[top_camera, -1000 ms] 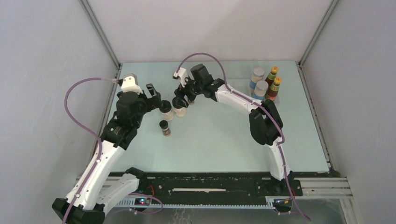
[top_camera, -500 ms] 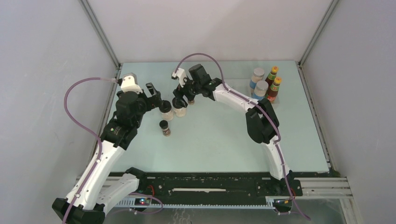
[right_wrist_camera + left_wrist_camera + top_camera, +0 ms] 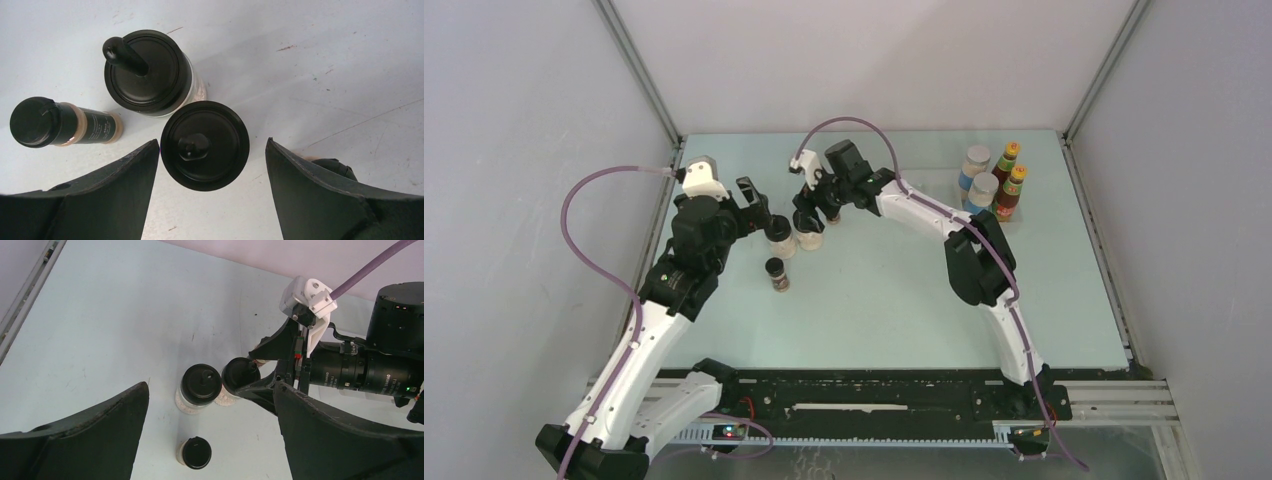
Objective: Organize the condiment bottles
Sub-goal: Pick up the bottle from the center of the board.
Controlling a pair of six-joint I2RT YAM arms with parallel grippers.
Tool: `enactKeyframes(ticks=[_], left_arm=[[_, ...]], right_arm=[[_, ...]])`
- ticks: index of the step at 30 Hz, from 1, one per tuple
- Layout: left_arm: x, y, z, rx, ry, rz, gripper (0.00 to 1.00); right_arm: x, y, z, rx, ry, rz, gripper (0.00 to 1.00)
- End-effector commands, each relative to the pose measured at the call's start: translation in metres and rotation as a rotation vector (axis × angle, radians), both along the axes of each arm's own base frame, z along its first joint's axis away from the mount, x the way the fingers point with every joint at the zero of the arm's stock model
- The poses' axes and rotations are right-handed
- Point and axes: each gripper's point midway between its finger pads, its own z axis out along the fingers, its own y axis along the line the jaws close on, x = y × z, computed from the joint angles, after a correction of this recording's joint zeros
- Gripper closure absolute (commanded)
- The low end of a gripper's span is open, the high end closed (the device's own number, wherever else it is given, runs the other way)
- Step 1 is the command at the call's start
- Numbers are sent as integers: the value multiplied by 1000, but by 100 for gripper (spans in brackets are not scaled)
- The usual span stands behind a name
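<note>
The pale jar's black lid is already between my open fingers. My right gripper will go down a little and close on the sides of the lid.
Two black-lidded pale jars (image 3: pixel 779 238) (image 3: pixel 809 236) stand side by side left of centre. My right gripper (image 3: pixel 808 212) is open and straddles the right one (image 3: pixel 205 145), a finger on each side. The other jar (image 3: pixel 147 72) stands just beyond it. My left gripper (image 3: pixel 756 208) is open and empty, hovering left of the pair (image 3: pixel 201 385) (image 3: pixel 240 376). One tiny dark jar (image 3: pixel 776 273) (image 3: pixel 195 452) (image 3: pixel 60 125) stands in front of them. The other (image 3: pixel 832 214) is mostly hidden behind my right gripper. Two grey-lidded jars (image 3: pixel 976 163) (image 3: pixel 984 190) and two red bottles (image 3: pixel 1008 160) (image 3: pixel 1014 186) stand grouped at the back right.
The pale green table (image 3: pixel 894 300) is fenced by a metal frame and grey walls, with the left rail (image 3: pixel 662 215) close to my left arm. My right arm (image 3: pixel 924 215) stretches across the back half of the table.
My right gripper has shifted slightly left, over the right black-lidded jar. The left arm and the bottles have not moved.
</note>
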Motion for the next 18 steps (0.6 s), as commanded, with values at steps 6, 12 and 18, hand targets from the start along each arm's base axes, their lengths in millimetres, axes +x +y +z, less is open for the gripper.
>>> enactKeyframes(ticks=[6, 12, 18], left_arm=[[3, 0, 10, -16, -47, -6, 1], [2, 0, 7, -19, -44, -8, 1], [2, 0, 6, -25, -45, -10, 1]], right_arm=[[-1, 15, 0, 7, -12, 34, 14], [-1, 18, -2, 5, -7, 41, 30], [0, 17, 0, 0, -12, 39, 69]])
